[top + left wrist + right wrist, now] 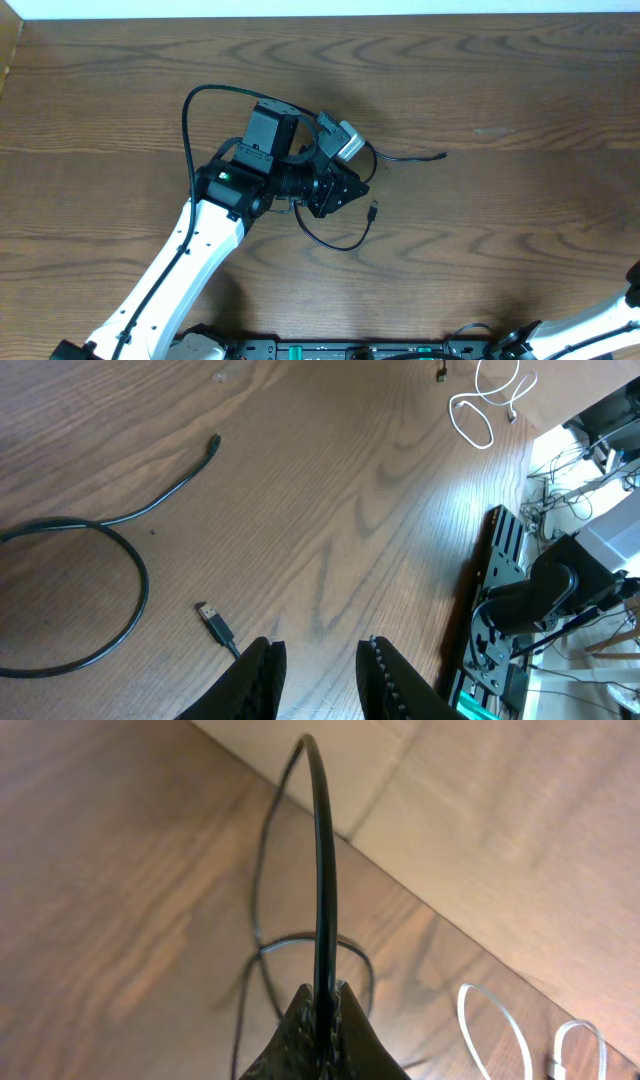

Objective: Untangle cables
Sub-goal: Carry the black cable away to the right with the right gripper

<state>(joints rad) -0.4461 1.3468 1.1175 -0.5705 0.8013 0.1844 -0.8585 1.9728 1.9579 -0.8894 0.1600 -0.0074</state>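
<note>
The black cable still arches above the wood, so I will move my right gripper down toward the tabletop beside the white cord next and release the cable there.
A thin black cable (410, 156) lies on the wooden table, curving under my left arm and looping round (335, 245) to a small plug (372, 210). My left gripper (352, 190) hovers just beside that plug. In the left wrist view the gripper (322, 645) stands open with bare wood between its fingers, the plug (212, 622) just left of them and the cable's loop (135, 575) further left. A white cord (485, 405) lies coiled far off near the table's edge. My right gripper (325, 988) is shut on a black cable (320, 860) that rises from its jaws; the white cord (490, 1030) lies beyond it.
My right arm (600, 325) shows only at the overhead view's bottom right corner. A black mounting rail (495, 590) runs along the table's front edge. A pale board (480, 800) borders the table in the right wrist view.
</note>
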